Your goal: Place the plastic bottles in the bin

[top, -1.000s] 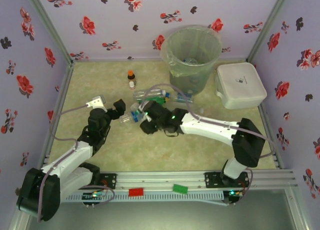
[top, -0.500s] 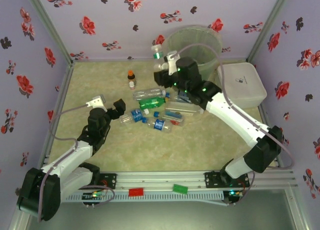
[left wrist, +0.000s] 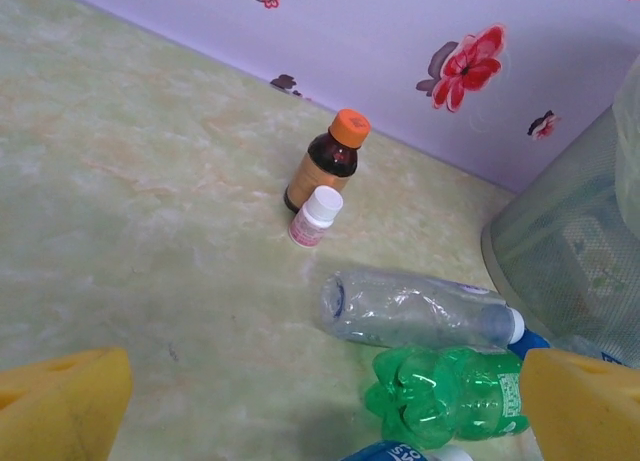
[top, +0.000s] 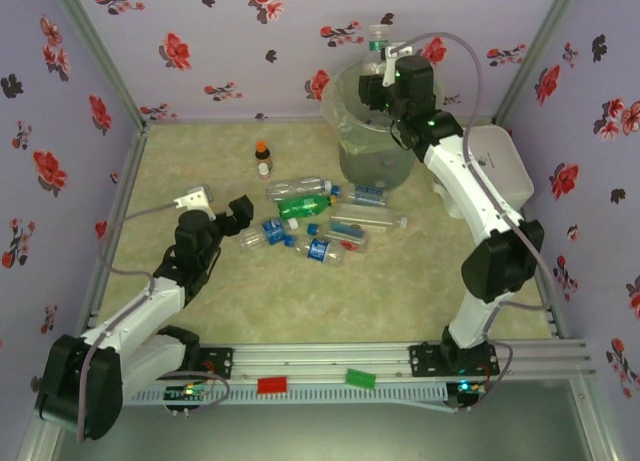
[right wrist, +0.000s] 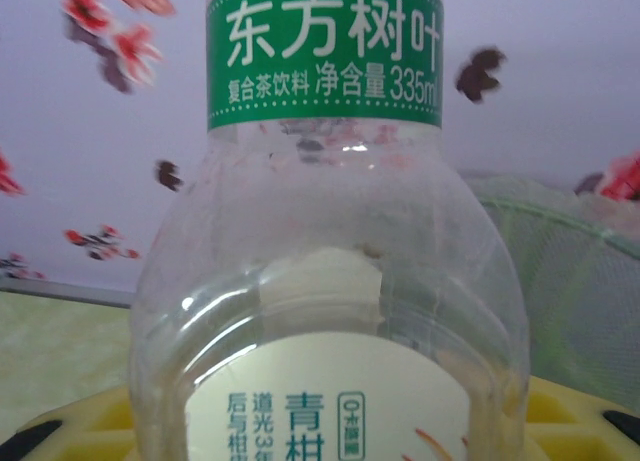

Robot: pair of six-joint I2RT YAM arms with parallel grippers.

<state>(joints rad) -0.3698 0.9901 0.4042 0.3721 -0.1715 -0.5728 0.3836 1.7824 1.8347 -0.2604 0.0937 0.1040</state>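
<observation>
My right gripper needs to go down next into the bin's opening (top: 350,93) below it and let go of the clear plastic bottle inside the bin's rim.
My right gripper (top: 381,69) is shut on a clear plastic bottle (top: 378,43) with a green neck label, holding it upright over the rim of the bin (top: 350,131). Close up, that bottle (right wrist: 330,231) stands between the yellow pads of the right gripper (right wrist: 330,436), with the bin (right wrist: 585,301) behind it on the right. Several more bottles lie on the floor in front of the bin, among them a clear bottle (top: 298,189) and a green bottle (top: 300,207). My left gripper (top: 226,217) hangs open just left of the pile. Beyond its yellow fingers (left wrist: 580,406) lie the clear bottle (left wrist: 420,309) and the green bottle (left wrist: 450,396).
A brown orange-capped bottle (top: 262,150) and a small white-capped vial (top: 264,167) stand behind the pile. They also appear in the left wrist view as brown bottle (left wrist: 325,166) and vial (left wrist: 315,216). A white lidded box (top: 480,169) sits right of the bin. Flowered walls close in three sides.
My right arm rose from the pile with the green-labelled bottle and swung back to above the bin. The left arm and the floor bottles kept still.
</observation>
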